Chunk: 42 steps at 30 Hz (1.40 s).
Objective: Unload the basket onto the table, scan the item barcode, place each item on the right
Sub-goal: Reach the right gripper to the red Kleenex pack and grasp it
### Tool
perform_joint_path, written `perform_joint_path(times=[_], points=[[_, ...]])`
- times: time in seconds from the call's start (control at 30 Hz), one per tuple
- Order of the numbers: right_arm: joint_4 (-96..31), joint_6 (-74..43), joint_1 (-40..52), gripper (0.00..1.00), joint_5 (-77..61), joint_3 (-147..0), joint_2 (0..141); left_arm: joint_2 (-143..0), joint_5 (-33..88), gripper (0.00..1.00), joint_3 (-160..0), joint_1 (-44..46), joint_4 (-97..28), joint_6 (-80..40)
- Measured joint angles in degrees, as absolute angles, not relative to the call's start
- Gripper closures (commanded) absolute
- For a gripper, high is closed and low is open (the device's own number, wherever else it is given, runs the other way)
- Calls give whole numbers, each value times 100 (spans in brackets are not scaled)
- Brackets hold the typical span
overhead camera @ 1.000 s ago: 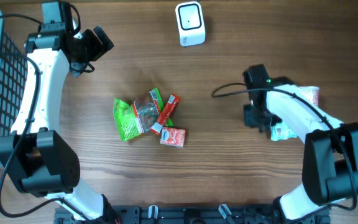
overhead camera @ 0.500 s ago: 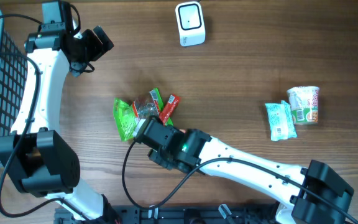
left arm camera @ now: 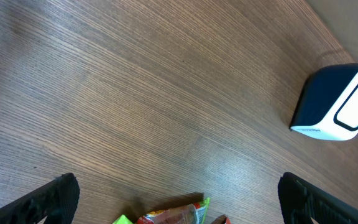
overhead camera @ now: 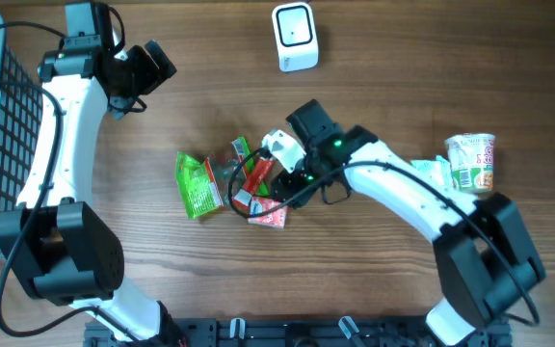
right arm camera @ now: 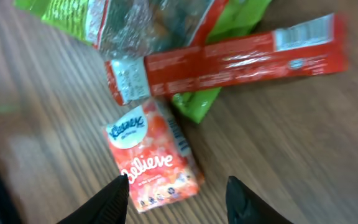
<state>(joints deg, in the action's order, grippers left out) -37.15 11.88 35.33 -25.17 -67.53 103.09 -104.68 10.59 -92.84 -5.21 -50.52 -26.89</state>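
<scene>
The near edge of the tissue pack is between the robot's open right fingers and clear of the red packet, so the right gripper will go down onto that edge next.
A pile of items lies mid-table: a green packet, a long red packet and an orange Kleenex tissue pack. My right gripper hovers over the pile. In the right wrist view it is open with nothing held, its fingertips standing either side of the tissue pack just above it. The red packet shows a barcode at its end. The white scanner stands at the far edge. My left gripper is wide open and empty at the far left, also.
A cup and a green-white pack, partly behind my right arm, lie at the right. A wire basket stands at the left edge. The scanner appears at the right of the left wrist view.
My right arm has swung from the items at the right to above the central pile, and its jaws have opened wider. The left arm has not moved.
</scene>
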Motion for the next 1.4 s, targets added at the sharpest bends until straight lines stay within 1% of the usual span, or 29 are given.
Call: perform_joint_path(times=[0.1,0.13,0.17,0.2,0.23,0.3,0.33,0.47,0.57,0.7,0.87,0.93,1.0,1.13,1.17,1.2,1.3,1.4], points=[[-3717,1372,3520,50,-2971,-6748,10746,-10468,1059,0,-9284,-521,-5052,-2689],[-3715,1385,3518,57,-3026,-6748,10866,-10468,1059,0,-9284,-521,-5052,-2689],[-3717,1387,3518,60,-3072,-6746,11019,-10468,1059,0,-9284,-521,-5052,-2689],[-3719,1398,3518,61,-3107,-6742,11135,-10468,1059,0,-9284,-521,-5052,-2689],[-3741,1424,3518,64,-3133,-6726,11209,-10468,1059,0,-9284,-521,-5052,-2689],[-3844,1424,3518,90,-3170,-6722,11225,-10468,1059,0,-9284,-521,-5052,-2689],[-3927,1455,3518,95,-3177,-6722,11227,-10468,1059,0,-9284,-521,-5052,-2689],[-4045,1304,3492,96,-3022,-6720,11172,-10468,1059,0,-9284,-521,-5052,-2689],[-4099,799,3312,96,-1990,-6685,10591,-10468,1059,0,-9284,-521,-5052,-2689],[-4390,-333,3304,96,121,-6685,9209,-10468,1059,0,-9284,-521,-5050,-2689],[-4853,-1673,4021,96,2517,-6462,9201,-10468,1061,0,-9284,-521,-5054,-2689],[-4880,-2215,4342,95,3205,-6200,9338,-10468,1059,0,-9284,-521,-5052,-2689],[-4707,-2506,4523,96,3544,-6045,9454,-10468,1059,0,-9284,-521,-5052,-2689],[-4491,-2722,4674,96,4123,-5791,9756,-10468,1059,0,-9284,-521,-5052,-2689],[-4462,-2724,4672,95,4182,-5765,9802,-10468,1059,0,-9284,-521,-5052,-2689],[-4414,-2733,4674,91,4235,-5745,9874,-10468,1059,0,-9284,-521,-5052,-2689],[-4136,-2718,4672,87,4097,-5734,9948,-10468,1059,0,-9284,-521,-5052,-2689],[-3948,-2596,4674,86,3736,-5734,9955,-10468,1059,0,-9284,-521,-5052,-2689]])
